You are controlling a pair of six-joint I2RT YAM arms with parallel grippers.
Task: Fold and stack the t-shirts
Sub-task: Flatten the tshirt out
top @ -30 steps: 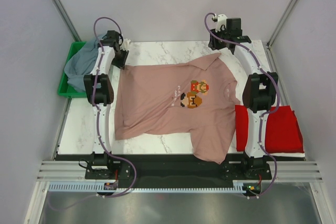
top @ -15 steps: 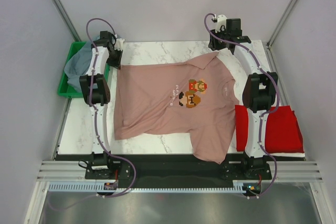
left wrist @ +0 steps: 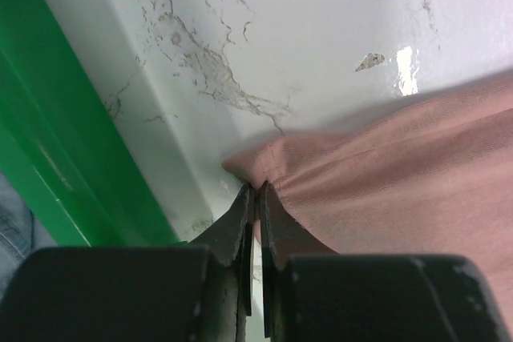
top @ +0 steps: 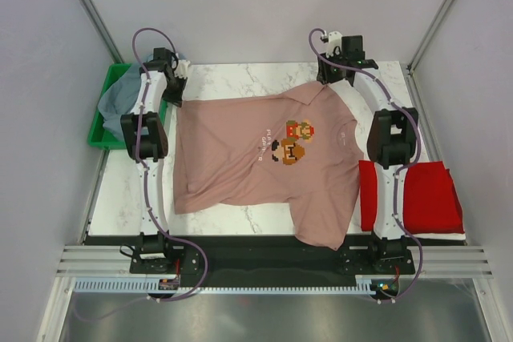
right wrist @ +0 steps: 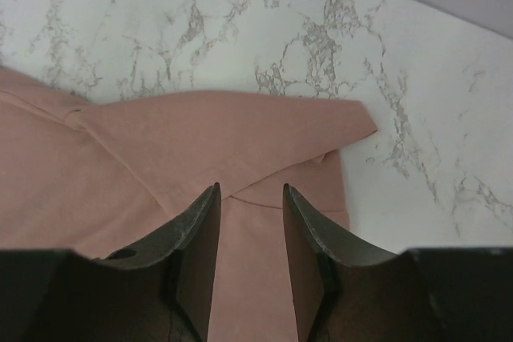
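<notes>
The robot's right gripper will go down and move over onto the folded sleeve's pointed corner (right wrist: 363, 121), because the corner is below the gripper's open fingers and to their right in the wrist view.
The dusty-pink t-shirt (top: 240, 154) lies spread on the marble table, pixel print up, one sleeve hanging over the near edge. My left gripper (top: 174, 98) is shut on its far-left corner (left wrist: 252, 162), next to the green bin. My right gripper (top: 335, 78) is open above the folded far-right sleeve (right wrist: 240, 130); its fingers (right wrist: 200, 222) straddle cloth without pinching it. A red t-shirt (top: 417, 196) lies folded at the right edge. A grey-blue t-shirt (top: 120, 95) sits in the bin.
The green plastic bin (top: 99, 130) stands on the table's far-left corner, its wall close to my left gripper (left wrist: 72, 158). Bare marble (top: 240, 78) runs along the far side. Metal rails (top: 264, 266) line the near edge.
My left gripper pulled the shirt's far-left corner further left toward the bin, flattening the hem. My right gripper shifted slightly left over the sleeve.
</notes>
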